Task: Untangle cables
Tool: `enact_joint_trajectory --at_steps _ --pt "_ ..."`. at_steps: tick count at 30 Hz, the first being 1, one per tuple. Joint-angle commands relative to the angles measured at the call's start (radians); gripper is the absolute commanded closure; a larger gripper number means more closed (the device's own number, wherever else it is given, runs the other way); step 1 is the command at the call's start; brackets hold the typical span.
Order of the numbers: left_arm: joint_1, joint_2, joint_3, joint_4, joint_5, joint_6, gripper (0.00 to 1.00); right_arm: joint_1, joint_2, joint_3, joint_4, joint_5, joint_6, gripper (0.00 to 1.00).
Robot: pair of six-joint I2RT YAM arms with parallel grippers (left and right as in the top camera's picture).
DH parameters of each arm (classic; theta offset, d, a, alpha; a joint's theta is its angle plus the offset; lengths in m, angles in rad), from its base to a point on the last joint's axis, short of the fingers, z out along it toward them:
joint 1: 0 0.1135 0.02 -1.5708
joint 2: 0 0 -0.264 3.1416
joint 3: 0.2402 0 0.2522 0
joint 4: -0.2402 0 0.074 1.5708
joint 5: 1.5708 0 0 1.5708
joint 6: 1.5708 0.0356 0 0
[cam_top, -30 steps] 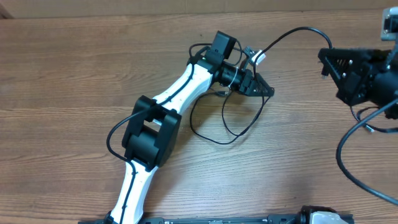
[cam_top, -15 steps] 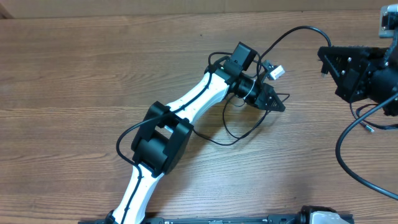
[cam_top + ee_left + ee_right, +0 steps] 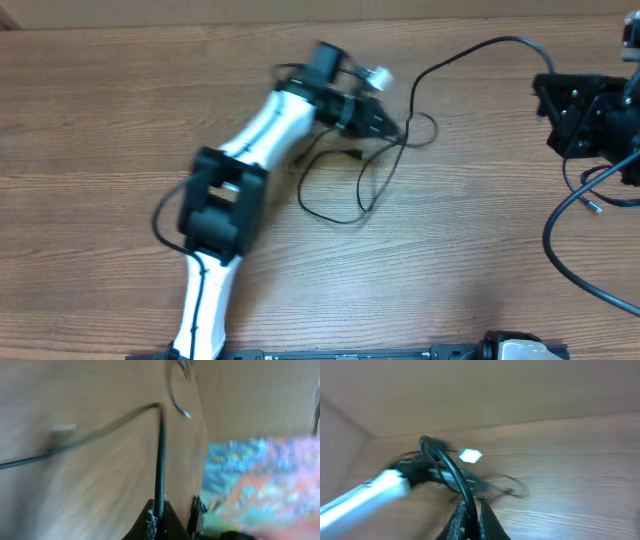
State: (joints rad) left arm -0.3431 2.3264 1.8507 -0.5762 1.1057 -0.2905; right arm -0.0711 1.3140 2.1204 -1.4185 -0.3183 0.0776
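Observation:
The right gripper moves down to the right in the overhead view next and releases the cable end on the far tabletop, which lies below, clear of the tangle.
Thin black cables (image 3: 335, 205) lie looped on the wooden table, with a small plug (image 3: 351, 154) among them. My left gripper (image 3: 395, 128) is shut on one cable (image 3: 160, 460); that cable runs straight out from the jaws, then bends left. A silver-tipped cable end (image 3: 186, 414) lies beyond it. A long cable (image 3: 480, 45) arcs from the tangle to my right gripper (image 3: 540, 84), which is shut on it (image 3: 451, 471). The left and right wrist views are blurred by motion.
A white tag (image 3: 378, 75) sits near the left wrist and shows as the white tag (image 3: 470, 455) in the right wrist view. The left arm (image 3: 215, 205) crosses the table's left half. Thicker arm wires (image 3: 556, 250) hang at the right, beside a small silver tip (image 3: 595, 207).
My left gripper has closed on a cable and swung first right, then back left and away, dragging the loops leftward. The right gripper has shifted slightly right, still holding its cable.

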Motion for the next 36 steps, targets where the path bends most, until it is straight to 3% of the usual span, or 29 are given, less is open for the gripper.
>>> enact_joint_trajectory --at_steps 1,7,16,27,36 --pt "0.129 0.003 0.004 -0.045 -0.006 -0.01 0.96 0.004 -0.005 0.008 -0.002 0.22 0.0 0.96" --pt "0.334 0.001 0.004 -0.164 -0.006 0.019 0.96 0.004 -0.002 0.008 0.0 0.41 0.003 0.96" --pt "0.51 0.0 0.004 -0.357 -0.011 0.196 0.96 0.003 0.054 0.008 0.058 0.68 0.003 0.96" --pt "0.495 0.0 0.004 -0.546 -0.167 0.36 0.96 -0.01 0.226 0.008 0.313 0.83 -0.087 0.96" --pt "0.432 0.0 0.004 -0.581 -0.204 0.369 0.96 -0.187 0.383 0.008 0.507 0.882 -0.11 0.96"
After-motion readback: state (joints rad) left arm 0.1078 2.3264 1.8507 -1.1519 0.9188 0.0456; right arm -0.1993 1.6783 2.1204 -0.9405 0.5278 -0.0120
